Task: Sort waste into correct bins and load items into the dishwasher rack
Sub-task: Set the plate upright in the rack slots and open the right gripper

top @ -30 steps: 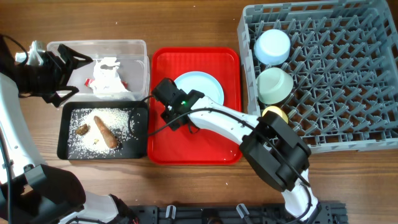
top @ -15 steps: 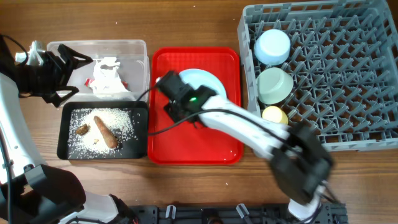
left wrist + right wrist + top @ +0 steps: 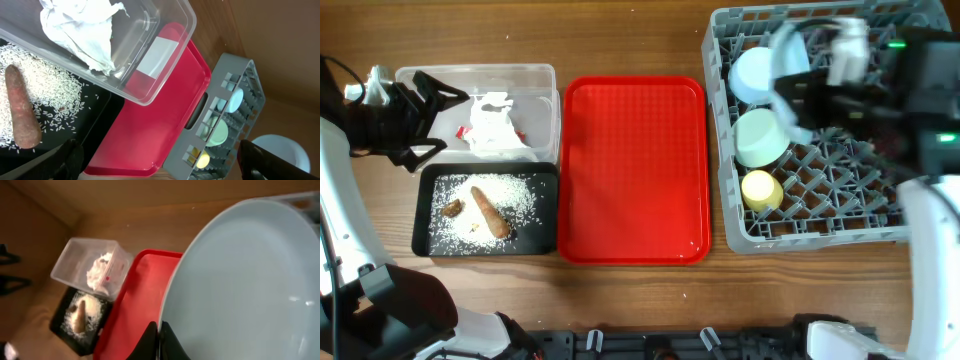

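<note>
I will use my right gripper to lower the light blue plate (image 3: 240, 280) on edge into the rack's wires next to the bowls and let go of the plate's rim, because those pegs are empty.
My right gripper (image 3: 159, 339) is shut on the rim of the light blue plate (image 3: 240, 280), which fills most of the right wrist view. From overhead the right arm (image 3: 920, 70) is a blur above the grey dishwasher rack (image 3: 880, 200). In the rack's left column sit a light blue bowl (image 3: 755, 75), a mint-green bowl (image 3: 762, 137) and a yellow cup (image 3: 761, 190). The left gripper (image 3: 438, 118) stands open and holds nothing, beside the clear tub (image 3: 535, 75) with the white napkin (image 3: 492, 122). Rice (image 3: 520, 195) and the brown food piece (image 3: 492, 212) lie in the black tray (image 3: 425, 210).
The red serving tray (image 3: 630, 170) lies bare between the bins and the rack. A small red wrapper (image 3: 463, 130) shows beside the napkin in the tub. Bare wooden tabletop (image 3: 620, 40) runs along the far side.
The right gripper has lifted the plate off the red tray and swung it right, over the rack. The red tray now lies bare. The left arm has not moved.
</note>
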Robot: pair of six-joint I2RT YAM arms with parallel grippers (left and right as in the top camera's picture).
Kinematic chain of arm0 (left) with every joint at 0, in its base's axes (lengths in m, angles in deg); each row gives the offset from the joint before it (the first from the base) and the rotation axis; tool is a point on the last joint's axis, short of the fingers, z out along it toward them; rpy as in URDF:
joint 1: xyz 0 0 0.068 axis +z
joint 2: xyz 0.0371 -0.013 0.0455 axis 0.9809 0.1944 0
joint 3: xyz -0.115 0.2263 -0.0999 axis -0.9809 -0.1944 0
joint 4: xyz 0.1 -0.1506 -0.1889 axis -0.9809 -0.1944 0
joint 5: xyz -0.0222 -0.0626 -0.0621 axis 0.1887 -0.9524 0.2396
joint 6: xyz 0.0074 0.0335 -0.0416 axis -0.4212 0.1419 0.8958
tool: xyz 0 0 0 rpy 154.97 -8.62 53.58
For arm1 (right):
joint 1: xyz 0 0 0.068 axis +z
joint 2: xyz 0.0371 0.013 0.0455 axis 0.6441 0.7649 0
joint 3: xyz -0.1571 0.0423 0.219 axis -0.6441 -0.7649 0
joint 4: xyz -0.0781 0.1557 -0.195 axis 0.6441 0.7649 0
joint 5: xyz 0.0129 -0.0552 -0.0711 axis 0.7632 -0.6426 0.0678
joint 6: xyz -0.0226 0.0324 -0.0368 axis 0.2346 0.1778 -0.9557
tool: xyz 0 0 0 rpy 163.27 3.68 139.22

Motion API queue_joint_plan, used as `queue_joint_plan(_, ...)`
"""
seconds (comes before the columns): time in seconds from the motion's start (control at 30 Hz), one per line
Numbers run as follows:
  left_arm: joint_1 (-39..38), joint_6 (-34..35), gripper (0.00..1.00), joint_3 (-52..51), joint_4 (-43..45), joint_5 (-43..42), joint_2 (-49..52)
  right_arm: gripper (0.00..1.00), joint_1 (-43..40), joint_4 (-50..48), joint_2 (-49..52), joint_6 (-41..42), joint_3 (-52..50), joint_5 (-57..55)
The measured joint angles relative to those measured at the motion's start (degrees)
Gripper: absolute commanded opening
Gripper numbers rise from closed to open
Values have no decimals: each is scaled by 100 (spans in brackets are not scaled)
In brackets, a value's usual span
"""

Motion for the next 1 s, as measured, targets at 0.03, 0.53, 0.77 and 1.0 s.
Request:
queue_joint_plan(0.03,0,0,100,0,0,0,0,4,-411,127,103,-162,0,431)
queue_joint_plan(0.53,0,0,100,0,0,-2,0,6,-1626,601,2702,-1408,0,3058)
queue_joint_plan(0.77,0,0,100,0,0,0,0,18,-1690,531,2710,-1266,0,2282)
queue_joint_plan(1.0,0,0,100,0,0,0,0,54,-1825,330,2710,-1010,0,1860)
